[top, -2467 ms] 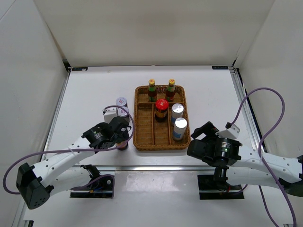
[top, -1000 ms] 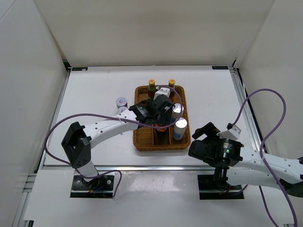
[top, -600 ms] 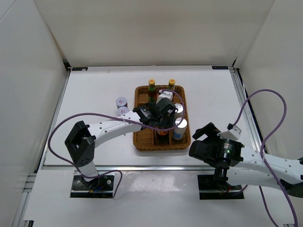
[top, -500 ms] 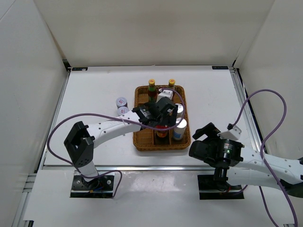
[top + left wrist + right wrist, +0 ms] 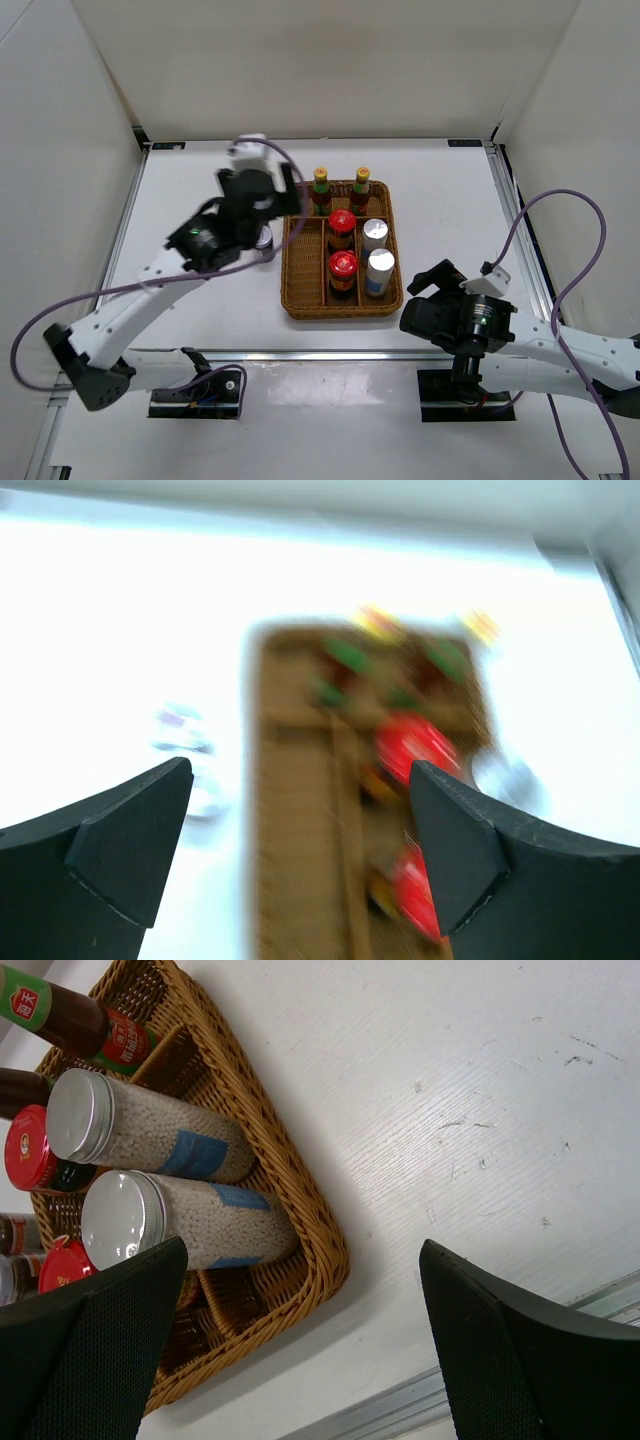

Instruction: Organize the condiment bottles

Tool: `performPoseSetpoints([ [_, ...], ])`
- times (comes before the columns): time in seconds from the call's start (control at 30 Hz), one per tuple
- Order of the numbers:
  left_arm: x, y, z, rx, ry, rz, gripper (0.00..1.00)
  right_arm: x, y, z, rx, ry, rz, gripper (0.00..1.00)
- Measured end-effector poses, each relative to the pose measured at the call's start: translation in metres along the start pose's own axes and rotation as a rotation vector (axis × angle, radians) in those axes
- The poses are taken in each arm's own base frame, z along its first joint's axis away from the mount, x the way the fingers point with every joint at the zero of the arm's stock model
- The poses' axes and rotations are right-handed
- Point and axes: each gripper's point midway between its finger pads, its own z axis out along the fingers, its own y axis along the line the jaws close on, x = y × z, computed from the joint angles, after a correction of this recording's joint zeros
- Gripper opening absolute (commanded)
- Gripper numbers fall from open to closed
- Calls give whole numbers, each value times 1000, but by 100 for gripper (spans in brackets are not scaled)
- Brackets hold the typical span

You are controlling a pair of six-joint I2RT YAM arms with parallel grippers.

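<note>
Next I need to move my left gripper left in the wrist view and down onto the farther grey-lidded jar (image 5: 179, 726), since the jar stands there below my gripper, outside the tray (image 5: 295, 860).
The brown wicker tray (image 5: 296, 272) holds two slim yellow-capped bottles (image 5: 321, 181) at the back. Two red-lidded jars (image 5: 343, 264) stand in its middle column and two silver-capped bottles (image 5: 380, 264) on the right. My left gripper (image 5: 288, 200) is open and empty, raised over the tray's back left corner. Its blurred wrist view (image 5: 300, 770) shows the tray (image 5: 295, 860), the red lids (image 5: 415, 742) and two grey-lidded jars (image 5: 182, 730) on the table to the left. My right gripper (image 5: 428, 284) is open and empty beside the tray's front right corner (image 5: 303, 1248), near the silver-capped bottles (image 5: 190, 1222).
White walls close the table at the back and both sides. A metal rail (image 5: 300, 354) runs along the near edge. The tray's left column (image 5: 306, 262) holds nothing. A purple cable (image 5: 560, 240) loops over the right arm.
My left gripper was low over the tray's middle column with a red-lidded jar. It has let go and swung up, back and left. The jar stands in the tray. The right arm has not moved.
</note>
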Motion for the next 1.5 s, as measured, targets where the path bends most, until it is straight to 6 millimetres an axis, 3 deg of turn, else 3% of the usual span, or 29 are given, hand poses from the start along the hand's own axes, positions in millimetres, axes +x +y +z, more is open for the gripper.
performPoseSetpoints([
  [0.07,-31,52,-2,-111,-78,-49,100,0,0,0,0,0,0,100],
  [0.13,-46,115,0,-257,-114,-74,100,0,0,0,0,0,0,100],
  [0.23,-42,154,13,-333,-79,-74,100,0,0,0,0,0,0,100],
  [0.33,-19,175,43,-348,29,-47,100,0,0,0,0,0,0,100],
  [0.57,57,177,108,-259,292,-1,100,0,0,0,0,0,0,100],
  [0.73,106,185,120,-219,396,-8,100,0,0,0,0,-1,0,100],
  [1.1,117,169,147,-119,378,-23,100,0,0,0,1,-1,-1,100],
  [1.37,151,169,175,-112,468,-21,100,2,0,1,7,-4,-13,100],
  [1.5,161,168,175,-135,493,-17,100,3,0,2,14,-7,-25,100],
])
